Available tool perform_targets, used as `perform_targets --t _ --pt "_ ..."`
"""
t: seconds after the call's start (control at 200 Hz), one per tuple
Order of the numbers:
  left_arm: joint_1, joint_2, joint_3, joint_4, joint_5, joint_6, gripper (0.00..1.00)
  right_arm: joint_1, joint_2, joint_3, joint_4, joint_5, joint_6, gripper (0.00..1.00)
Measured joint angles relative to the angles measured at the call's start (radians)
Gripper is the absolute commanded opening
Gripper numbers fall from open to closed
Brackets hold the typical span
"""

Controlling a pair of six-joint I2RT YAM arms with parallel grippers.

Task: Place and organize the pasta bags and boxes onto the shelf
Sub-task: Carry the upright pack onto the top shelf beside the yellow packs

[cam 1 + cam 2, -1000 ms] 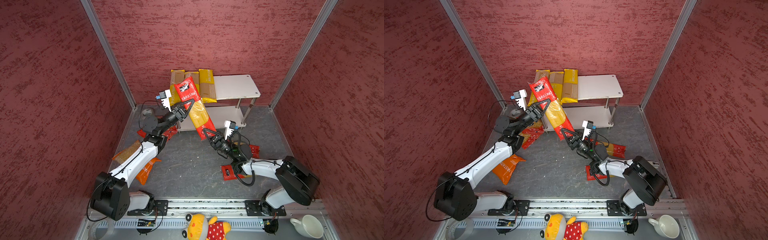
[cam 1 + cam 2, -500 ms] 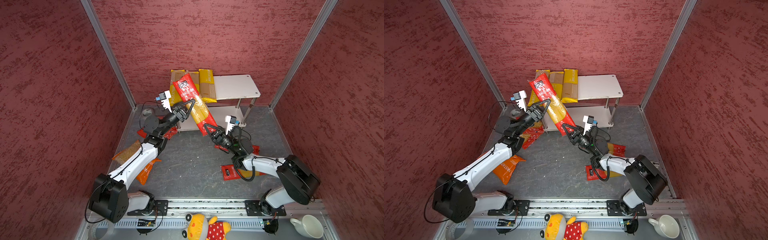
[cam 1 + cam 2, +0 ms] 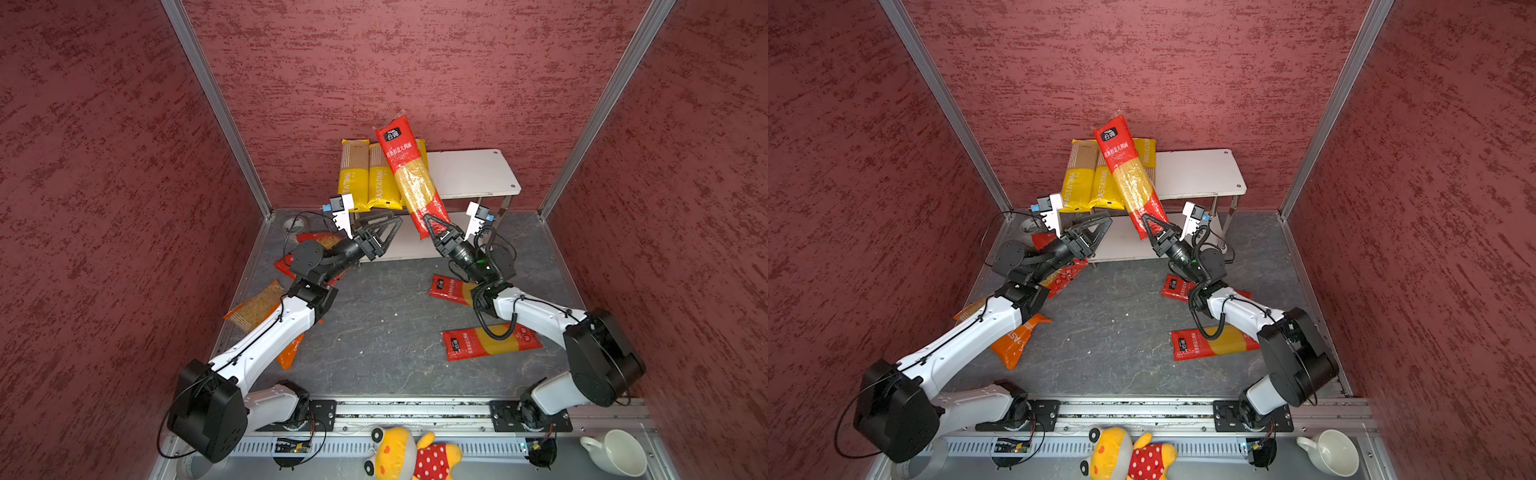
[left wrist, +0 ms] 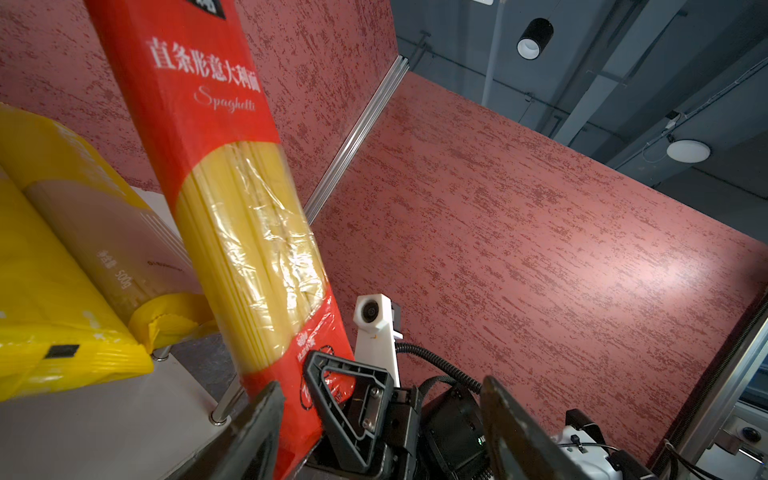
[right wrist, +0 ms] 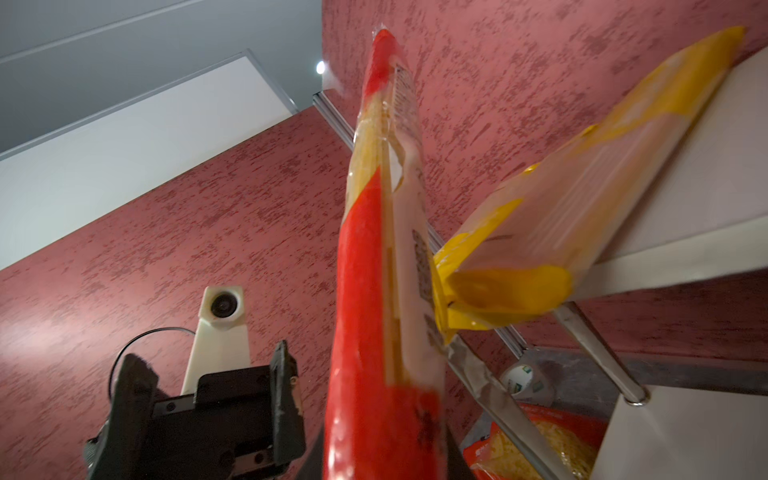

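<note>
The red pack goes on the top board's bare part next, clear of the yellow packs. My right gripper reaches outward, lays it there and releases.
My right gripper is shut on the lower end of a long red spaghetti pack. The pack stands steeply tilted, its upper part above the shelf. My left gripper is open just left of that lower end, gripping nothing. Yellow spaghetti packs lie side by side on the left of the top board. Two more red spaghetti packs lie on the floor by the right arm.
An orange bag, a clear-fronted bag and a red bag lie on the floor under the left arm. A tape roll sits in the left corner. A plush toy and a white cup are at the front rail.
My left gripper has opened and let go of the red spaghetti pack. The right gripper has swung the pack up, more upright and further over the shelf.
</note>
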Motion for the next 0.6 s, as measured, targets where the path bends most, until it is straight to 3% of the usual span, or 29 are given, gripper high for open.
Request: perform_targets --t 0.23,0.601 --pt "-0.004 -0.023 -0.036 -0.034 0.000 0.030 0.75 -0.057 -0.057 0.000 -0.093 0.104 -0.002 0.01" --pt "-0.012 -0.071 -0.172 -0.063 -0.017 0.036 0.75 -0.066 -0.143 0.001 -0.255 0.278 0.016 0.02"
